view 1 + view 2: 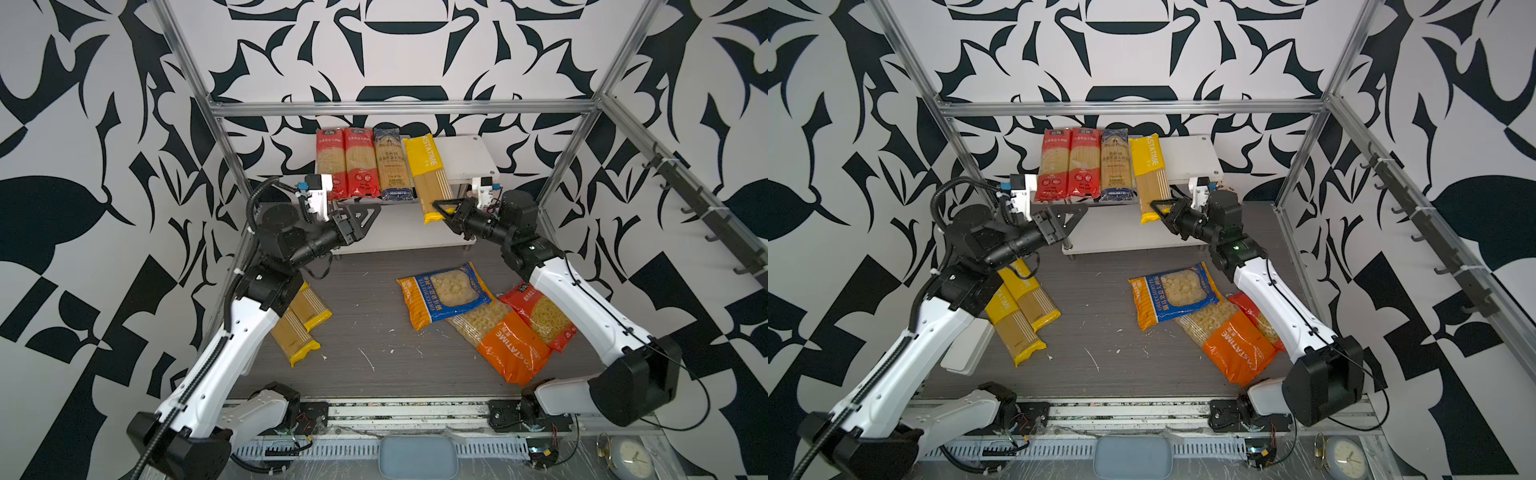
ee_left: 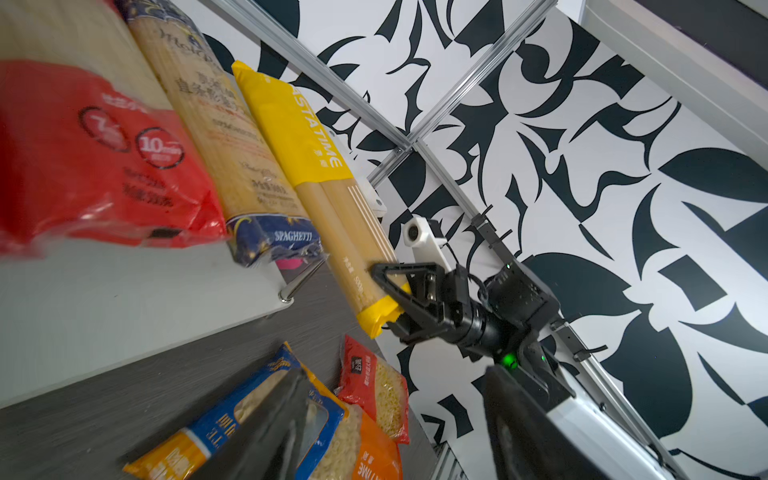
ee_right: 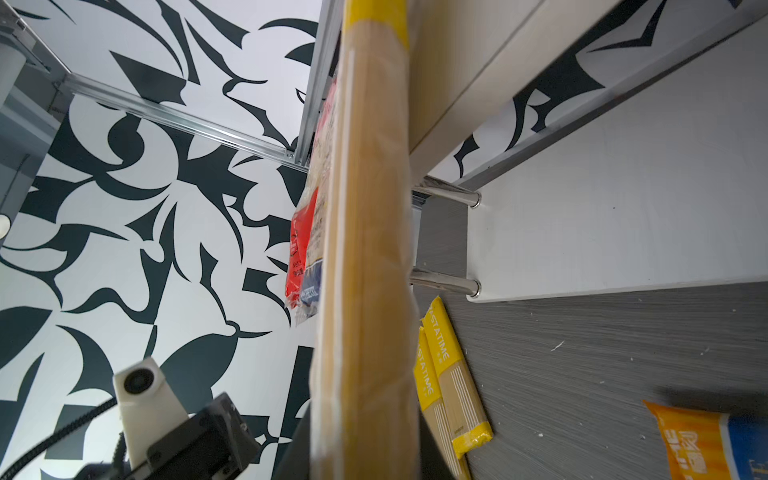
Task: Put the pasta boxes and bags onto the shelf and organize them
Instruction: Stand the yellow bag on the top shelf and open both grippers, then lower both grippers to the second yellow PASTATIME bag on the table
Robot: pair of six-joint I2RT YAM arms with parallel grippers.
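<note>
My right gripper pushes the PASTATIME pack outward and toward the dark blue pack's long side (image 1: 404,169) (image 3: 316,232) next, then releases it, because it overhangs the top board's front edge at an angle.
The shelf (image 1: 465,158) stands at the back, and its top board holds two red spaghetti packs (image 1: 345,164) and a dark blue one (image 1: 390,164) side by side. Beside them lies a yellow PASTATIME pack (image 1: 428,174), slanted and overhanging the front edge. My right gripper (image 1: 438,208) is shut on its near end; the right wrist view shows the pack (image 3: 370,249) running out between the jaws. My left gripper (image 1: 370,212) is open and holds nothing, just below the red packs' front ends. Its two fingers (image 2: 282,432) stand wide apart.
On the grey floor lie two yellow spaghetti packs (image 1: 305,320) under the left arm, and a blue bag (image 1: 444,293), an orange bag (image 1: 507,349) and a red bag (image 1: 540,316) overlapping on the right. The shelf's lower board (image 1: 399,232) is bare. Aluminium frame posts (image 1: 557,183) flank the shelf.
</note>
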